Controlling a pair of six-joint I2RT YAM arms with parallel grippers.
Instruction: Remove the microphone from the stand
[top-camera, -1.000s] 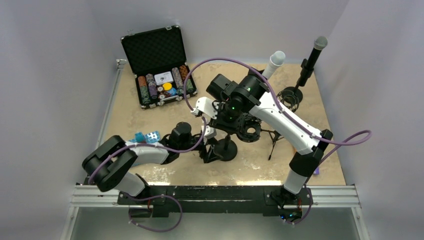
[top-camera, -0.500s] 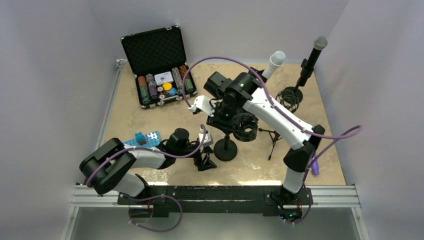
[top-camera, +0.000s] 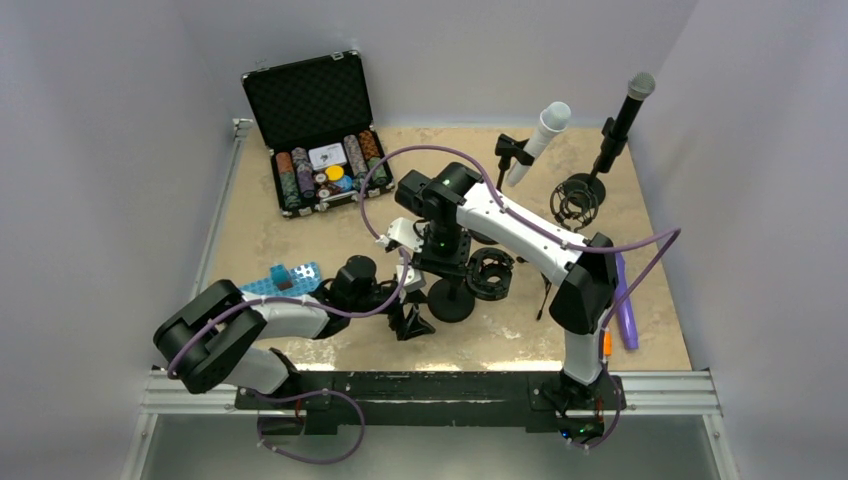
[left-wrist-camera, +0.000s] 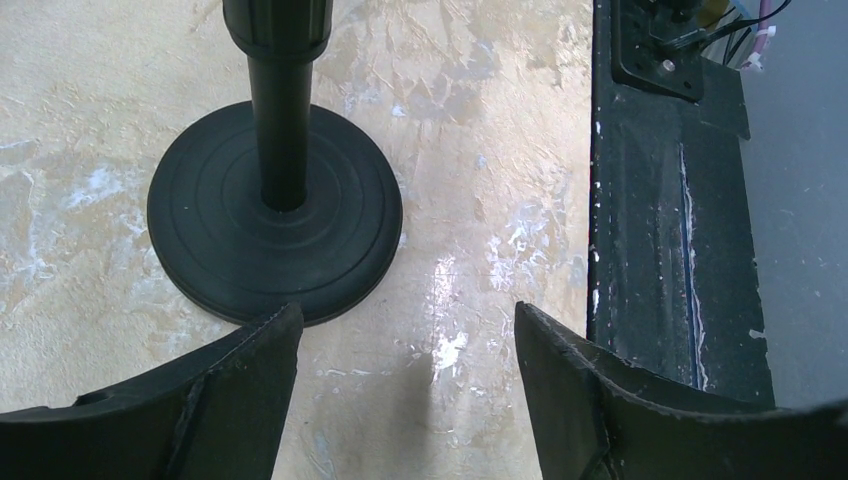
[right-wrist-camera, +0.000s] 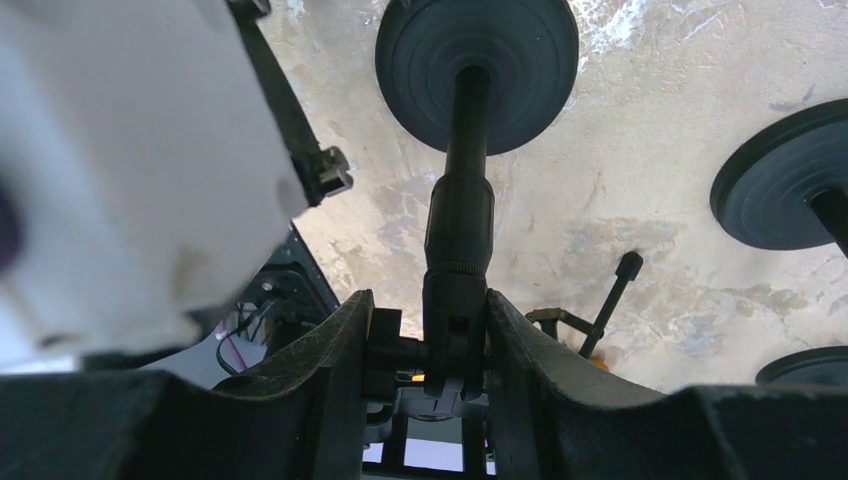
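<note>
The stand will move by the top of its post onto the tabletop, toward the right in the top view, with my right gripper, because that spot is bare. This will free the stand's top joint.
A black stand with a round base (top-camera: 452, 299) stands mid-table, with a black ring-shaped shock mount (top-camera: 492, 272) at its top. My right gripper (top-camera: 440, 262) is shut on the stand's top joint (right-wrist-camera: 455, 330), with the pole (right-wrist-camera: 460, 200) and base (right-wrist-camera: 477, 70) below it. My left gripper (top-camera: 410, 322) is open and empty, low over the table just near-left of the base (left-wrist-camera: 275, 215). A white microphone (top-camera: 540, 135) sits in a clip on a back stand. A black microphone (top-camera: 622, 112) stands upright at the back right.
An open black case of poker chips (top-camera: 318, 150) lies at the back left. A blue block (top-camera: 285, 275) sits by my left arm. A purple elongated object (top-camera: 625, 310) lies at the right. A small tripod (top-camera: 545, 280) stands right of the centre stand. The black front rail (left-wrist-camera: 660, 220) borders the table.
My right arm has moved down, lowering the top of the centre stand, held in its gripper. My left gripper has drawn back slightly from the stand's base toward the near edge.
</note>
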